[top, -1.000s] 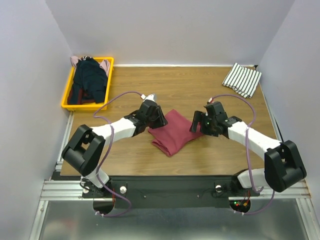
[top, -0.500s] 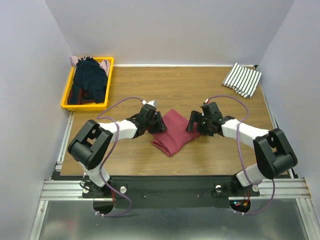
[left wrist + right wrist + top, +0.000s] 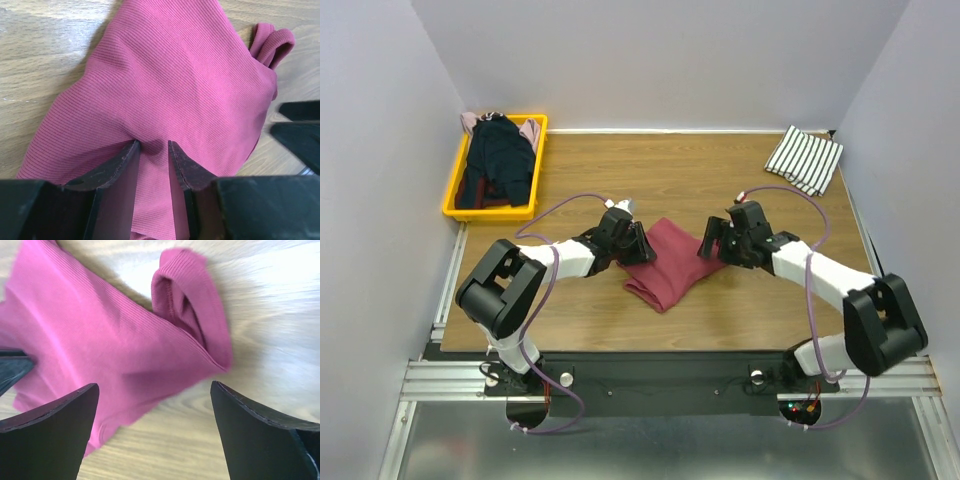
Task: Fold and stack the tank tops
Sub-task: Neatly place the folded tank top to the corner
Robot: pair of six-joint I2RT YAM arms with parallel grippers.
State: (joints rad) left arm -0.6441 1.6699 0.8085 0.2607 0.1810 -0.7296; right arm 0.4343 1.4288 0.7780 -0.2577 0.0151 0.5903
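Observation:
I should next lower the open fingers of my right gripper outward so that they straddle the folded strap end (image 3: 187, 295), because it sticks out beyond the edge of the tank top.
The dark red tank top (image 3: 665, 262) lies folded in the middle of the table. My left gripper (image 3: 638, 243) stands at its left edge with the fingertips pressed down on the cloth (image 3: 185, 80). The jaws are partly open, and flat red fabric shows in the gap of the left gripper (image 3: 153, 145). My right gripper (image 3: 708, 245) hovers wide open over the top's right edge, where a folded strap end (image 3: 192, 305) sticks out. Nothing sits between the jaws of the right gripper (image 3: 155, 390). The striped tank top (image 3: 804, 158) lies folded at the far right corner.
A yellow bin (image 3: 453, 212) at the far left holds a dark navy top (image 3: 500, 160) and a bit of pale pink cloth (image 3: 530, 130). Grey walls close in the table on three sides.
The left arm has folded lower and its gripper has settled at the red top's left edge. The right gripper edged in, then back a little to the right. The top has not moved.

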